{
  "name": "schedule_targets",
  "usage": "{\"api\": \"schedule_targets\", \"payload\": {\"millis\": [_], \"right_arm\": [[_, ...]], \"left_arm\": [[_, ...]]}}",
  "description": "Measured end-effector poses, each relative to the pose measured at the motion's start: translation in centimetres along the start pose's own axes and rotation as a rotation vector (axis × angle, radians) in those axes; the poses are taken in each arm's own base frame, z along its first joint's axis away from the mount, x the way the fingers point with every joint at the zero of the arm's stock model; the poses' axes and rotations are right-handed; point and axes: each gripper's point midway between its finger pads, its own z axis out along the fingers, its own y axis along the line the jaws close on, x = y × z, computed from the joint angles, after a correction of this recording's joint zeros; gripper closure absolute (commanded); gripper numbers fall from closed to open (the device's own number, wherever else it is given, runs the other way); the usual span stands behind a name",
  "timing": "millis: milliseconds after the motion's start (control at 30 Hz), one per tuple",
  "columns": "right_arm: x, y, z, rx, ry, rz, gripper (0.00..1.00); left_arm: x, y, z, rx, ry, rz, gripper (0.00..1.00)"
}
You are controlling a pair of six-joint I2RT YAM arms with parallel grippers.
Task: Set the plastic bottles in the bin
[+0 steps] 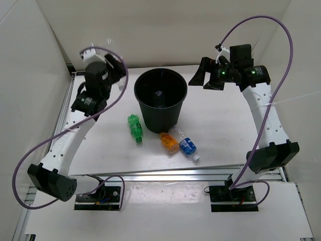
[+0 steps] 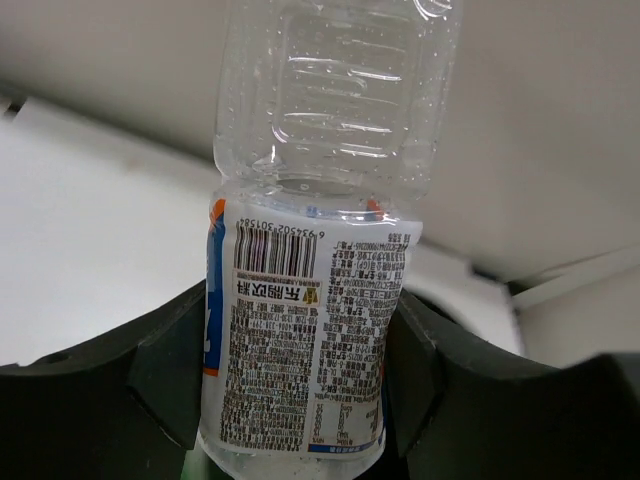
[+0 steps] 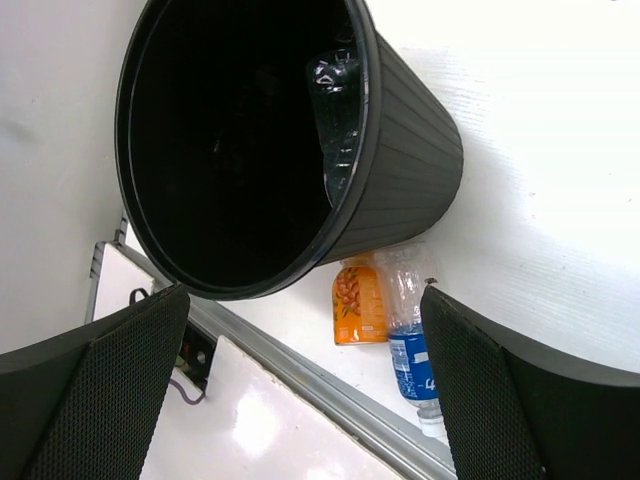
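Note:
My right gripper lowers its open fingers back onto the label next. The clear bottle's blue label (image 1: 187,146) (image 3: 410,365) reaches past the orange bottle and lies below and back.
My left gripper (image 2: 300,400) is shut on a clear plastic bottle (image 2: 320,300) with a white printed label and barcode, its ribbed body sticking up past the fingers. In the top view this gripper (image 1: 118,65) is raised at the back left, left of the black bin (image 1: 160,98). A green bottle (image 1: 134,128), an orange bottle (image 1: 169,142) and a clear bottle with a blue label (image 1: 187,144) lie on the table in front of the bin. A plain clear bottle (image 3: 335,110) lies inside the bin (image 3: 400,160). My right gripper (image 1: 202,81) hangs open and empty to the right of the bin's rim.
White walls close in the table at the back and on both sides. A metal rail (image 1: 175,174) runs along the near edge. The orange bottle (image 3: 358,300) and the blue-label bottle (image 3: 410,350) lie side by side against the bin's base.

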Motion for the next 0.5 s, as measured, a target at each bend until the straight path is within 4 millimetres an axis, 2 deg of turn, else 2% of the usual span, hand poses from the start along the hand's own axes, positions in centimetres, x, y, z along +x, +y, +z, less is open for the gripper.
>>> {"api": "schedule_targets", "payload": {"millis": [67,100,167,233,300,367,400,500], "right_arm": [[-0.1,-0.3,-0.1,0.004,-0.005,0.008,0.00],[0.0,-0.6,-0.1,0.007,-0.004,0.014,0.00],[0.1,-1.1,-0.1,0.014,0.000,0.028,0.00],[0.4,-1.5,0.1,0.020,0.008,0.044,0.00],[0.5,-1.7,0.1,0.025,0.011,0.056,0.00],[0.5,-1.8,0.0,0.027,0.010,0.060,0.00],[0.6,-1.9,-0.1,0.029,0.009,0.062,0.00],[1.2,-2.0,-0.5,0.034,0.007,0.067,0.00]], "left_arm": [[-3.6,-3.3,-0.4,0.075,-0.075,-0.020,0.43],[-4.7,-4.7,-0.6,0.105,-0.096,-0.024,0.43],[-5.7,-7.3,-0.6,0.160,-0.111,-0.023,0.43],[-5.1,-9.7,0.4,0.207,-0.091,-0.010,0.43],[-3.4,-11.7,1.4,0.251,-0.050,0.016,0.39],[0.8,-14.3,2.8,0.305,0.035,0.071,0.17],[3.1,-15.2,3.1,0.329,0.079,0.105,0.00],[9.9,-17.1,2.7,0.378,0.211,0.207,0.00]]}}
